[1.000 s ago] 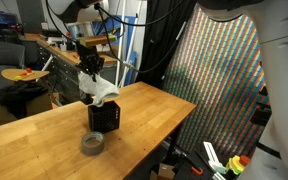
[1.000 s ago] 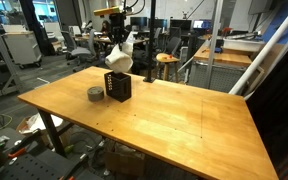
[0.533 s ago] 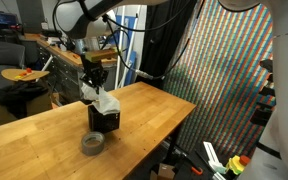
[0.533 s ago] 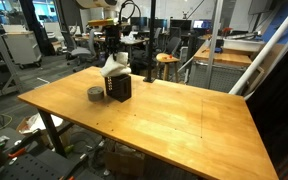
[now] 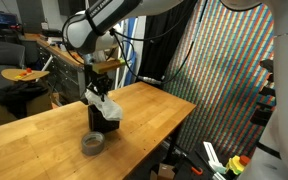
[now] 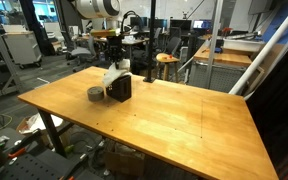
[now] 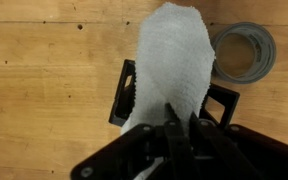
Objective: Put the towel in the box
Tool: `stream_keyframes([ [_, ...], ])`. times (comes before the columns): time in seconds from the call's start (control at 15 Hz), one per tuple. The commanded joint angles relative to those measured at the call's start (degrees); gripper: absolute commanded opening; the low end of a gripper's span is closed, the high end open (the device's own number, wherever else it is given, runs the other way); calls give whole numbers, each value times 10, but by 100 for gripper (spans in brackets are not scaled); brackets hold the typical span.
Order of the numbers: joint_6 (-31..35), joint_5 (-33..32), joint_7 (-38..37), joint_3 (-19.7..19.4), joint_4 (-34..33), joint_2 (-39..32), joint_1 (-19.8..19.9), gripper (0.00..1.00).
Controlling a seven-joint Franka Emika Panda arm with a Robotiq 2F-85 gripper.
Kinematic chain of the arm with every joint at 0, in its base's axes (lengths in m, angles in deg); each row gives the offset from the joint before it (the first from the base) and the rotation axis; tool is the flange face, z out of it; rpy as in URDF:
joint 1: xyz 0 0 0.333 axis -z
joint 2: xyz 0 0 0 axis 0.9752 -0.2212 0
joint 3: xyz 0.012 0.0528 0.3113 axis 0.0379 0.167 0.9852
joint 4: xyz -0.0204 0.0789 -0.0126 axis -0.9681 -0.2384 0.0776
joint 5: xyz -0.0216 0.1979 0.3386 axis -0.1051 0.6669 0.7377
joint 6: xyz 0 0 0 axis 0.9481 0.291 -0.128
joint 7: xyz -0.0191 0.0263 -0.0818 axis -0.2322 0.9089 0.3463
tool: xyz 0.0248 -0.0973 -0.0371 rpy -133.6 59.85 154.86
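Observation:
The towel goes down with my gripper to the box's opening [image 7: 214,105] next for release there, because its upper part still hangs above the black box.
A white towel [image 7: 174,62] hangs from my gripper [image 7: 183,128], whose fingers are shut on its top. Its lower part drapes over the small black open box [image 7: 124,92] on the wooden table. In both exterior views the towel [image 5: 101,101] [image 6: 113,74] sits at the mouth of the box [image 5: 106,124] [image 6: 121,89], with the gripper [image 5: 94,84] [image 6: 112,59] directly above it.
A grey roll of tape [image 5: 92,143] [image 6: 95,94] [image 7: 243,55] lies on the table beside the box. The wooden table [image 6: 164,120] extends wide around it. Chairs, desks and lab clutter stand behind; a coloured screen [image 5: 224,70] stands past the table's edge.
My gripper has come down with the towel, from well above the box to its mouth. The towel's lower end now lies across the box's top and hangs over its rim.

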Motion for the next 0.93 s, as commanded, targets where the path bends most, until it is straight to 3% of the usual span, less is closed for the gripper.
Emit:
stream_keyframes([
  [0.0, 27, 17, 8, -5, 18, 11, 3, 3],
  [0.4, 42, 39, 25, 3, 2, -19, 5, 3],
  [0.87, 66, 115, 69, 20, 7, -58, 13, 3],
])
